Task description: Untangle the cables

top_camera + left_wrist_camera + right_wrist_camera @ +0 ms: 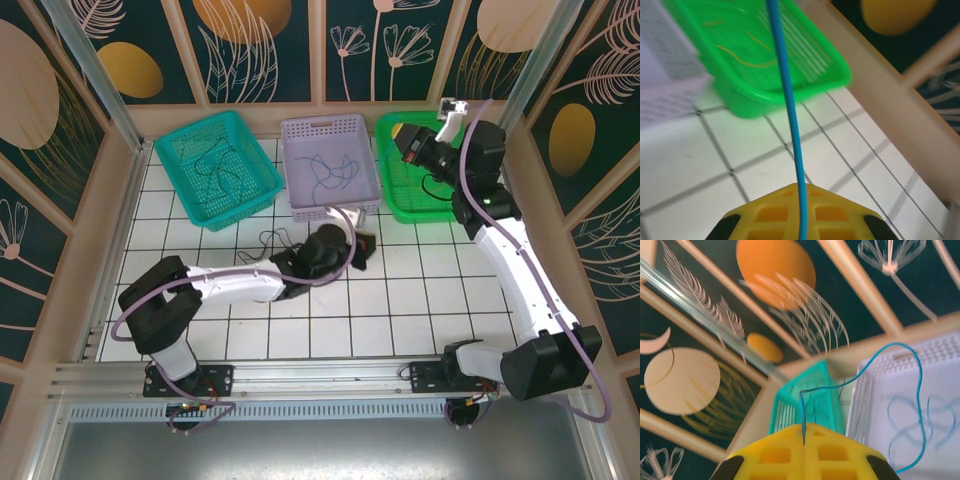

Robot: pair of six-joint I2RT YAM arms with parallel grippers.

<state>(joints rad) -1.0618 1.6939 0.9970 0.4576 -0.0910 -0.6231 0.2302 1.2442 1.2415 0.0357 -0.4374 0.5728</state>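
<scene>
The left gripper will next pull back a little over the open white tiles while tilting upward, and then it will let go of the thin blue cable.
My left gripper (pixel 801 187) is shut on a thin blue cable (pixel 790 110) that runs straight up from its yellow jaws, past the green basket (pixel 790 95). In the top view this gripper (pixel 362 250) sits low over the table's middle. My right gripper (pixel 804 432) is shut on a blue cable (pixel 875 365) that arcs over the lilac basket (pixel 865 390) and drops down its right side. From above, the right gripper (pixel 408 145) hangs raised over the green basket (pixel 400 210). A small black tangle of cables (pixel 275 240) lies on the tiles by the left arm.
Three baskets line the back: a teal basket (pixel 200 135) with black wires (pixel 225 170), the lilac basket (pixel 325 123) with blue wires (pixel 335 168), and the green one. Wooden frame walls close in the table. White tiles lie open in front of both arms.
</scene>
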